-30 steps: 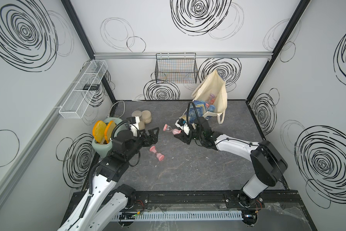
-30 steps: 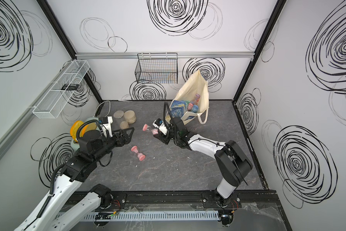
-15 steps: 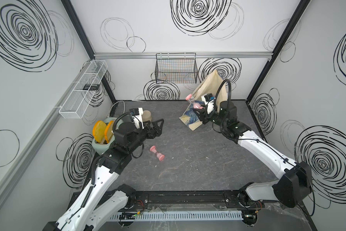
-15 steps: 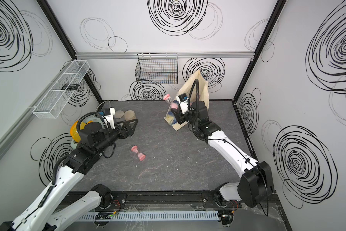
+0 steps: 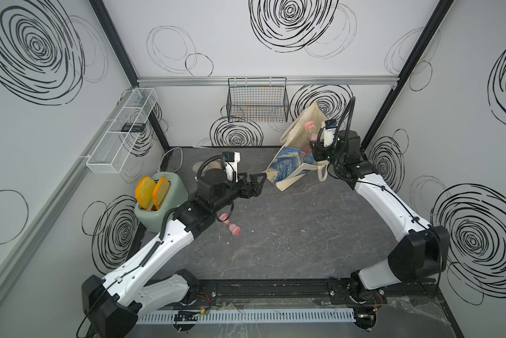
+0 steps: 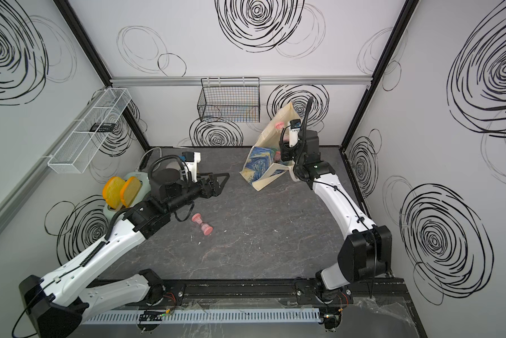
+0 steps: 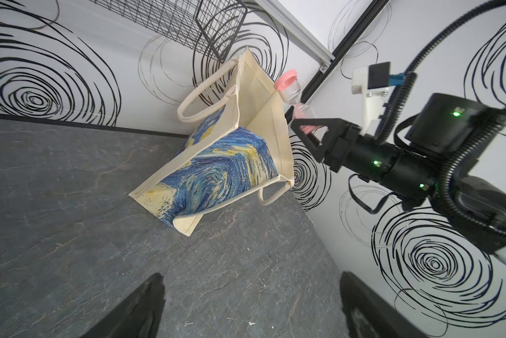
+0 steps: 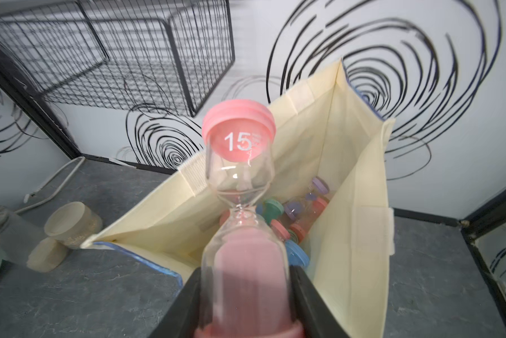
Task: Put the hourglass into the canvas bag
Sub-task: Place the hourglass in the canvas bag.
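Observation:
My right gripper holds the hourglass, which still hangs over the bag's opening. It next needs to move outward and down into the canvas bag's opening (image 5: pixel 303 135) (image 8: pixel 306 174) to let go of the hourglass.
A pink hourglass (image 8: pixel 240 181) marked 15 is clamped by its sand-filled bulb in my right gripper (image 8: pixel 244 278). It hangs just over the open mouth of the canvas bag (image 8: pixel 348 204). In both top views the hourglass (image 5: pixel 308 126) (image 6: pixel 279 125) sits above the bag (image 5: pixel 287 164) (image 6: pixel 260 164) at the back right, where the bag leans on the wall. The left wrist view shows the same grip, with the hourglass (image 7: pixel 288 87) beside the bag's rim (image 7: pixel 275 96). My left gripper (image 5: pixel 256 178) (image 7: pixel 251 281) is open and empty above the table's middle, left of the bag.
Another pink hourglass (image 5: pixel 230 226) lies on the table under my left arm. Several coloured hourglasses (image 8: pixel 298 216) lie inside the bag. A black wire basket (image 5: pixel 257 105) hangs on the back wall. A green toaster (image 5: pixel 158 202) and jars (image 8: pixel 73 222) stand at the left.
My right arm has lifted the hourglass from low over the table up and back to above the bag's mouth. My left arm has swung slightly toward the centre, still open.

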Robot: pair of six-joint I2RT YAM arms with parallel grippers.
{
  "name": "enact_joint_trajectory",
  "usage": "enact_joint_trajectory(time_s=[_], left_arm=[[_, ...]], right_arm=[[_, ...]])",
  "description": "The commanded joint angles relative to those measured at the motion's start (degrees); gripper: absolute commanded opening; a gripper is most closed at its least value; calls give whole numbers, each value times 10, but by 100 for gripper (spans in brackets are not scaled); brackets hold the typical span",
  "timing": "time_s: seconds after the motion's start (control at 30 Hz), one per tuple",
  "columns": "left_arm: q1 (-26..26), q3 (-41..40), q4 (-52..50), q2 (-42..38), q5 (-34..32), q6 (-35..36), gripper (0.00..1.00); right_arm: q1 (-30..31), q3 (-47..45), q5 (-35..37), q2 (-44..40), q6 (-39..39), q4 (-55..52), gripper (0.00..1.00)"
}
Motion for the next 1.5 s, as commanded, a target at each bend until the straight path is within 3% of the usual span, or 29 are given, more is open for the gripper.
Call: enact_joint_trajectory(time_s=[0.0, 0.3, 0.67, 0.93, 1.3, 1.47], left_arm=[[-9, 23, 48, 16, -1, -3, 96], [-10, 25, 57, 51, 10, 0, 96], [-3, 8, 51, 49, 4, 4, 96], [7, 8, 56, 51, 11, 3, 96], [20, 6, 53, 45, 12, -1, 96], [28, 5, 44, 32, 11, -1, 96]], right_arm=[[-11, 21, 20, 31, 14, 1, 21], [-33, 112, 30, 157, 8, -24, 22], [-23, 180, 43, 264, -12, -47, 34], [-23, 161, 71, 264, -19, -38, 50], [-17, 138, 41, 201, -18, -1, 73], [-12, 137, 44, 166, -4, 1, 87]])
